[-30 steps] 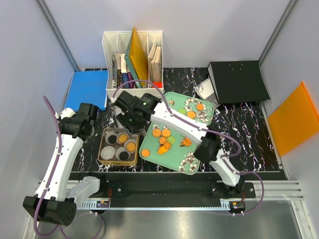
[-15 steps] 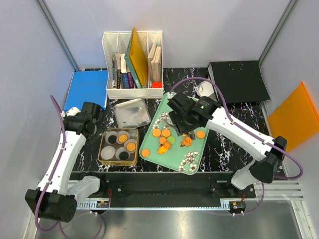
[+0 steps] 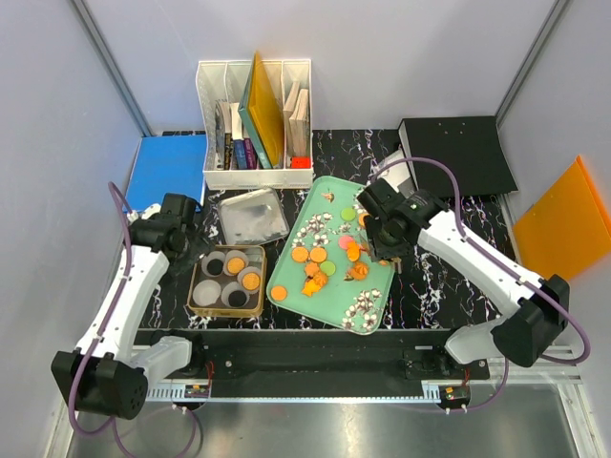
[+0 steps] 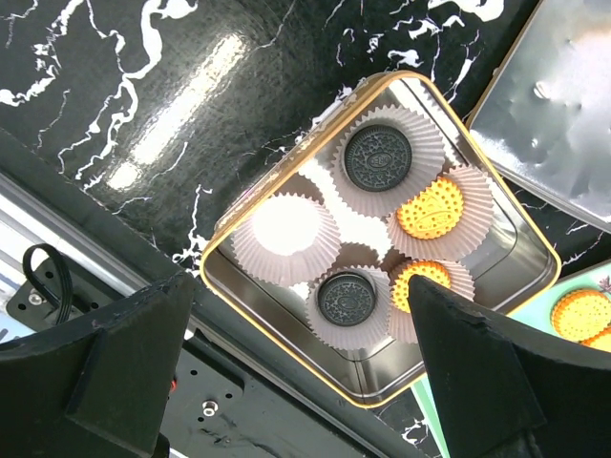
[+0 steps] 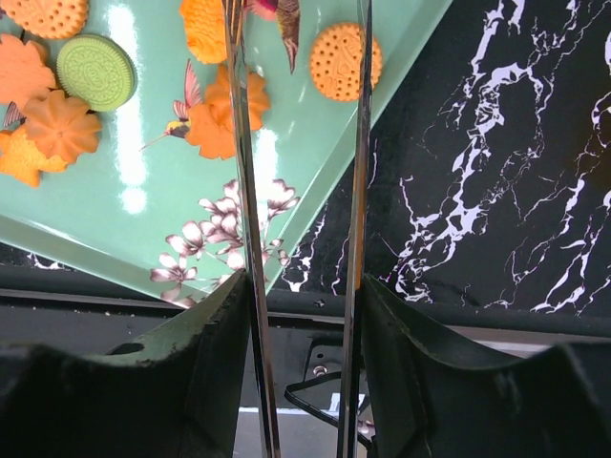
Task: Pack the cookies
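Note:
The robot's right gripper will next swing to the left in the top view, with the tongs over that paper cup (image 3: 206, 292), and release an orange cookie, because that one paper cup is empty.
Several cookies (image 3: 315, 258), mostly orange with two green ones and a pink one, lie loose on the mint-green tray (image 3: 336, 291). A gold-rimmed tin (image 3: 194, 286) to its left holds white paper cups. In some of the cups sit black cookies (image 4: 378, 159) and orange cookies (image 4: 431, 208). My left gripper (image 4: 301, 286) hangs open above the tin (image 4: 263, 315), nothing between its fingers. My right gripper (image 3: 387, 234) is over the tray's right edge, shut on metal tongs (image 5: 241, 143). The tongs' two blades reach over an orange cookie (image 5: 344, 61), and their tips are out of view.
The tin's silver metal lid (image 3: 252, 217) lies behind the tin. A white file rack (image 3: 254, 124) with books stands at the back. Beside the rack are a blue folder (image 3: 172, 170) on the left and a black binder (image 3: 456, 156) on the right. An orange sheet (image 3: 563, 224) leans at the far right.
My right arm swung with the tongs from over the tin and lid, across the tray, to the tray's right edge. The left gripper stayed open by the tin.

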`<state>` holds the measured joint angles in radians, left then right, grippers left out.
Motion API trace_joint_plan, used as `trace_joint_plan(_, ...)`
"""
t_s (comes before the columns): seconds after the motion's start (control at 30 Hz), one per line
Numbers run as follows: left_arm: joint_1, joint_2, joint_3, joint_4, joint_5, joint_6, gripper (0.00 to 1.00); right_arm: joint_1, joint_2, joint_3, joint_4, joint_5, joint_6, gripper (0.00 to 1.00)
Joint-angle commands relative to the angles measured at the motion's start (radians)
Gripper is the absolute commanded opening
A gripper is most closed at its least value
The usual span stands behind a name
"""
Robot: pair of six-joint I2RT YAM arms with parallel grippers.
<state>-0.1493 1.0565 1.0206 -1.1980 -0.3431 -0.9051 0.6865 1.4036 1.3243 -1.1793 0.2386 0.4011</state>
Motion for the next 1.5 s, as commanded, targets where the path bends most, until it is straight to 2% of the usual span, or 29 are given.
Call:
trace_joint_plan(0.0,-0.004,0.014,-0.002,0.038,0.032,0.021,0.99,-0.031,-0.049,-0.034,0.015,0.039,0.019,0.53)
trace_joint_plan(0.53,-0.006,0.036,-0.022,0.066,0.05,0.026,0.99,-0.062,-0.114,-0.188,0.049,-0.061,0.061,0.52)
trace_joint_plan(0.97,-0.006,0.028,-0.019,0.064,0.044,0.028,0.99,-0.062,-0.109,-0.198,0.053,-0.097,0.061,0.38)
trace_joint_plan(1.13,-0.006,0.031,-0.004,0.061,0.039,0.029,0.99,-0.062,-0.13,-0.101,0.052,-0.099,0.056,0.32)
trace_joint_plan(1.47,-0.004,0.031,0.041,0.041,0.006,0.022,0.99,-0.036,-0.091,0.148,0.041,-0.182,0.044,0.26)
